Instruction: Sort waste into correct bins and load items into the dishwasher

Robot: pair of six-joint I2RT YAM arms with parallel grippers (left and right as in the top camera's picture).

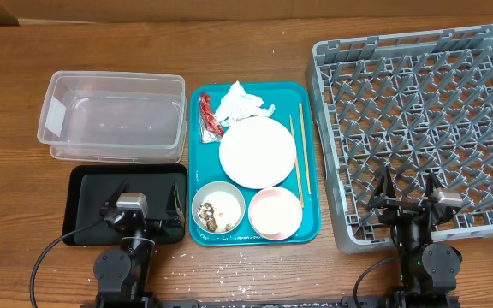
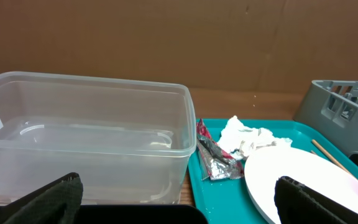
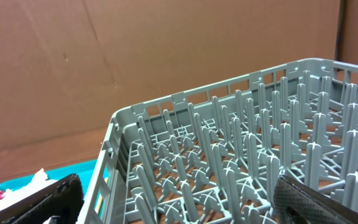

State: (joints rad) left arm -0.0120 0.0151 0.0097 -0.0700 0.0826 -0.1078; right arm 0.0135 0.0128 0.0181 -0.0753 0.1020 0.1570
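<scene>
I should next raise my left gripper, move it across toward the pink bowl [image 1: 275, 212] and tip it down onto the rim of the white cup in that bowl, since the gripper still hangs aside over the black tray [image 1: 88, 197].
On the teal serving tray [image 1: 311, 224] lie a crumpled white tissue [image 1: 242, 104], a red-and-silver wrapper [image 1: 207, 117], a round pale plate [image 1: 258, 151], two chopsticks [image 1: 299, 157], a cream bowl [image 1: 218, 208] with brownish crumbs [image 1: 209, 216] and a pink bowl [image 1: 275, 212]. The clear tub [image 1: 114, 115] stands at the left, the black tray [image 1: 88, 197] in front of it. The grey dish rack [image 1: 418, 120] is at the right. My left gripper [image 1: 146, 202] is open over the black tray. My right gripper [image 1: 408, 186] is open over the rack's near edge. Both are empty.
A brown cardboard wall backs the table in both wrist views. The left wrist view shows the tub [image 2: 86, 140], wrapper [image 2: 215, 155], tissue [image 2: 247, 137] and plate [image 2: 309, 180]. The right wrist view shows the rack's pegs [image 3: 241, 155].
</scene>
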